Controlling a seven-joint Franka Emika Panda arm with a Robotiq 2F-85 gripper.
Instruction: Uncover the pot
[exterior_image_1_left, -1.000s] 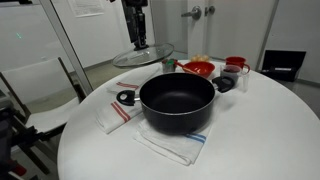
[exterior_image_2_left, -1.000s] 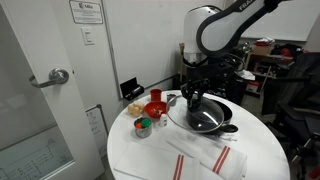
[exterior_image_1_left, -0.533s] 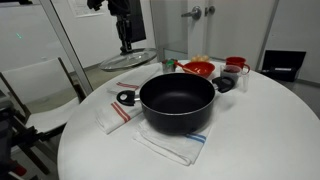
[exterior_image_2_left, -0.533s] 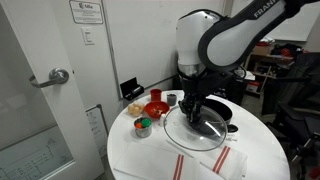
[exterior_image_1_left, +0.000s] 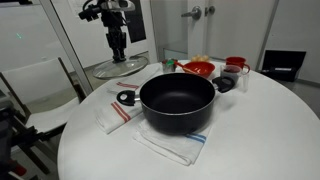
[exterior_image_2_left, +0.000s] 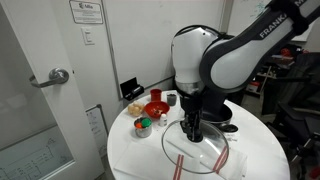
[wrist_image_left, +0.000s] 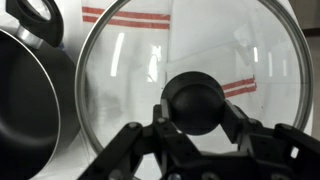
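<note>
I should move my gripper down over the striped towel beside the pot and let go of the knob, because the pot (exterior_image_1_left: 177, 101) is open and the lid is still hanging in the air.
The large black pot (exterior_image_1_left: 177, 101) stands open on a striped towel in the middle of the round white table (exterior_image_1_left: 250, 140). In the wrist view its dark wall (wrist_image_left: 30, 95) and loop handle (wrist_image_left: 35, 15) fill the left edge. My gripper (exterior_image_1_left: 118, 52) is shut on the dark knob (wrist_image_left: 193, 103) of the round glass lid (exterior_image_1_left: 120, 68). It holds the lid level, off to the side of the pot and low over the table. In an exterior view the gripper (exterior_image_2_left: 192, 130) and lid (exterior_image_2_left: 195, 152) hang over striped towels, and my arm hides most of the pot.
A red bowl (exterior_image_1_left: 198, 68) (exterior_image_2_left: 155, 108) and a red mug (exterior_image_1_left: 237, 66) stand behind the pot; a small green item (exterior_image_2_left: 143, 126) shows near the table's far side. Striped towels (exterior_image_1_left: 170, 145) lie under and beside the pot. A chair (exterior_image_1_left: 40, 90) stands beside the table.
My gripper has carried the lid sideways away from the pot and lower toward the table. The pot has not moved.
</note>
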